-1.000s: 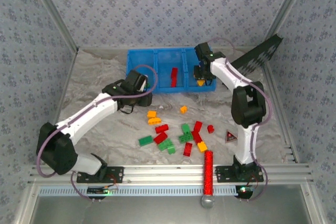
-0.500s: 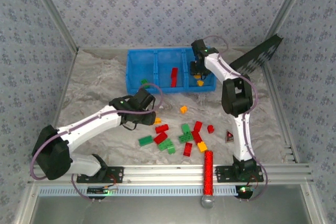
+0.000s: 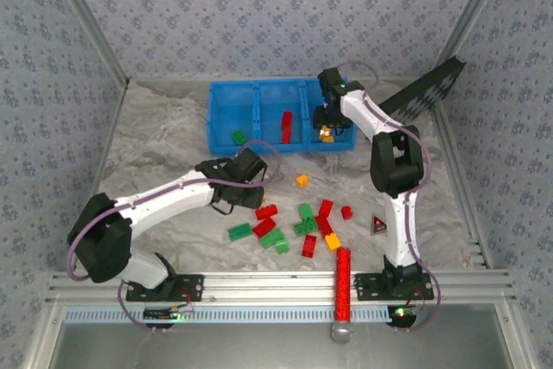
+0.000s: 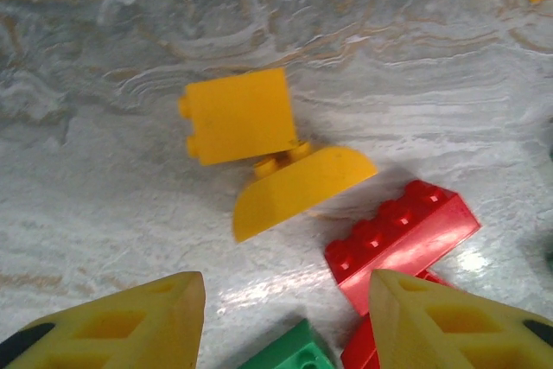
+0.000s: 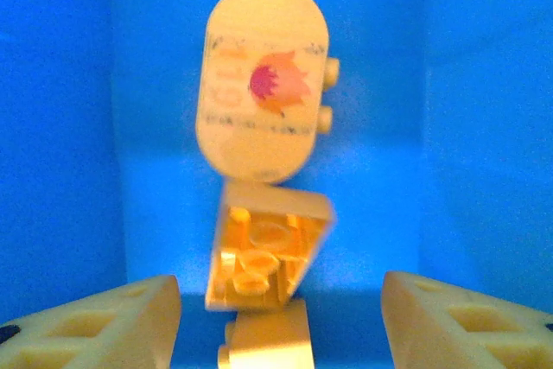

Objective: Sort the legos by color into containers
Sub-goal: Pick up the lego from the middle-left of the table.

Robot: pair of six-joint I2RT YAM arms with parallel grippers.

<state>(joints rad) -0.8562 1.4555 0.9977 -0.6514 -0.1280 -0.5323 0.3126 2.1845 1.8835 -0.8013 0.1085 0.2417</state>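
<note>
My left gripper turns and comes down onto the red brick (image 4: 404,235) beside the curved yellow brick next, fingers across its narrow width, because it lies slanted to them.
The blue containers tray (image 3: 256,84) stands at the back; its left compartment holds a green lego (image 3: 238,136), the middle one a red lego (image 3: 286,124). My right gripper (image 3: 327,130) hangs open over the right compartment (image 5: 60,127). Below it lie an oval yellow piece (image 5: 262,79), an upturned yellow brick (image 5: 266,248) and a third yellow piece (image 5: 266,339), none touching the fingers. My left gripper (image 4: 285,317) is open just above the table. Ahead of it lie a square yellow brick (image 4: 239,116), a curved yellow brick (image 4: 298,187), a red brick (image 4: 404,235) and a green brick (image 4: 289,352).
Several loose red, green and yellow legos (image 3: 298,226) lie mid-table, with one orange brick (image 3: 301,181) apart. A red glittery cylinder (image 3: 344,283) lies at the front rail, a dark triangle (image 3: 378,226) beside the right arm, and a black dotted panel (image 3: 428,92) leans at the back right.
My right gripper has opened over the right compartment and let a yellow brick drop in. My left arm has swung from the tray's left end down to the loose bricks.
</note>
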